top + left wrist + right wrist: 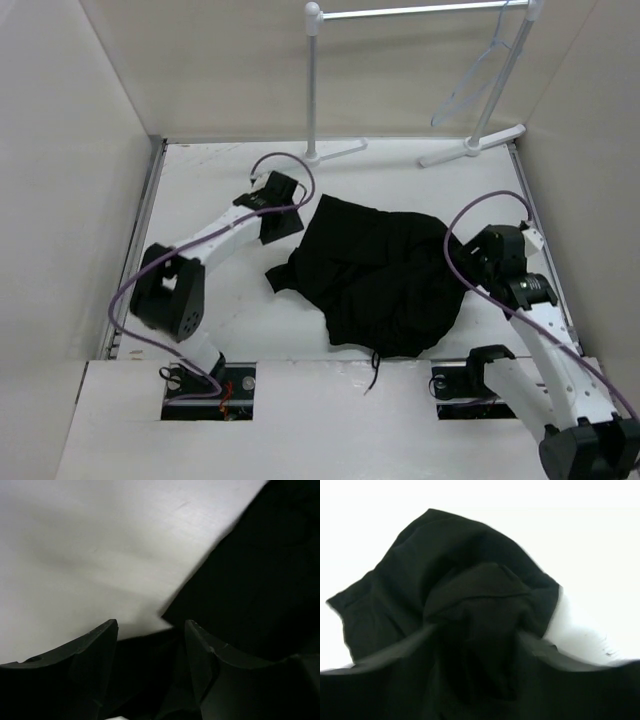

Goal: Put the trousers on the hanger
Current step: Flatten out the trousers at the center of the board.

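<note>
The trouser leg's far corner [326, 202], jutting from the heap, lies right of my left gripper in the top view, so next my left gripper should move that way and close.
The black trousers [385, 280] lie in a crumpled heap mid-table, with a drawstring trailing at the near edge. The pale translucent hanger [478, 80] hangs on the rack's bar at the back right. My left gripper [284, 218] is low at the heap's upper left edge. In the left wrist view it [151, 626] is open, with a corner of the trousers [260, 570] reaching between the fingertips. My right gripper [468, 256] is at the heap's right edge. In the right wrist view its blurred jaws [475, 637] stand wide apart around a hump of trousers [470, 565].
A white rack [315, 90] with T-shaped feet stands at the back. Pale walls close in the white table [220, 180] on the left, right and back. Purple cables loop from both arms. Two cut-outs sit at the near edge.
</note>
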Robot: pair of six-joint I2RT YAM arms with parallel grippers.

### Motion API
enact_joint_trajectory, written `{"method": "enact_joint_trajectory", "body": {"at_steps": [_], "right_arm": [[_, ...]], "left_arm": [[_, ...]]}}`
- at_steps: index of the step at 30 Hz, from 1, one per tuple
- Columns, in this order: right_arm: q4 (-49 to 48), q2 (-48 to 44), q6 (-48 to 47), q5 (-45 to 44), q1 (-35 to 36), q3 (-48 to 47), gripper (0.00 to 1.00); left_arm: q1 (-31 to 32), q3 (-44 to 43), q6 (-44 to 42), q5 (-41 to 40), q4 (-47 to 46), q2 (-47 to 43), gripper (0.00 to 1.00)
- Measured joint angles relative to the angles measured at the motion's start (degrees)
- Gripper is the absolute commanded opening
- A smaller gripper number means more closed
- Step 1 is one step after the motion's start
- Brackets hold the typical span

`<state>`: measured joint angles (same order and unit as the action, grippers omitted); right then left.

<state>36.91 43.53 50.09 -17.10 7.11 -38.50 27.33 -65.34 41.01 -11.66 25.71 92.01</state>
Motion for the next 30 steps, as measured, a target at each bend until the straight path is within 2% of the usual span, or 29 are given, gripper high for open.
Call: {"method": "enact_joint_trajectory", "body": {"at_steps": [1, 4, 7, 12, 13, 14, 17, 18, 21, 24, 27, 30], "right_arm": [[-0.02, 1.42, -0.87, -0.39, 0.17, -0.52, 0.82], [-0.02, 2.25, -2.8, -1.73, 2.47, -1.27, 0.86], [0.26, 0.87, -4.22, -2.84, 6.91, -1.53, 0.86], [1.27, -1.07, -4.52, -3.06, 13.75, -0.79, 0.85], [1.31, -1.4, -4.28, -3.02, 14.99, -0.33, 0.85], [1.36, -1.77, -4.0, -2.97, 16.28, 0.15, 0.85], [1.57, -2.29, -3.19, -2.64, 19.17, 0.92, 0.84], [1.53, -2.27, -2.97, -2.45, 19.74, 0.96, 0.84], [1.44, -1.92, -2.51, -2.1, 20.33, 0.96, 0.85], [1.42, -1.31, -2.69, -1.79, 20.26, 0.96, 0.9], [1.25, -0.15, -3.98, -1.25, 19.5, 0.83, 0.93], [1.22, 2.67, -5.46, -0.87, 18.16, 0.09, 0.95]], "left_arm": [[0.42, -2.91, -1.27, 0.02, -0.94, 2.75, 0.55], [1.51, -11.63, -5.38, 0.11, -3.04, 11.02, 0.57], [2.47, -18.99, -8.74, 1.22, -4.52, 18.97, 0.58], [3.13, -26.47, -10.86, 5.33, -4.85, 29.46, 0.57], [3.21, -27.43, -11.15, 5.57, -4.9, 30.95, 0.53], [3.37, -28.94, -11.37, 5.75, -4.28, 31.78, 0.46], [3.45, -31.87, -11.3, 6.67, -4.98, 33.42, 0.09], [3.43, -32.2, -11.58, 6.43, -5.22, 33.86, 0.03], [3.08, -30.73, -11.32, 3.52, -5.62, 33.7, 0.0], [0.57, -23.08, -10.05, 0.39, -7.41, 28.17, 0.0], [-6.1, -13.7, -8.33, -2.38, -6.51, 17.14, 0.0], [-16.04, -8.52, -6.12, -4.79, -6.32, 3.63, 0.0]]}}
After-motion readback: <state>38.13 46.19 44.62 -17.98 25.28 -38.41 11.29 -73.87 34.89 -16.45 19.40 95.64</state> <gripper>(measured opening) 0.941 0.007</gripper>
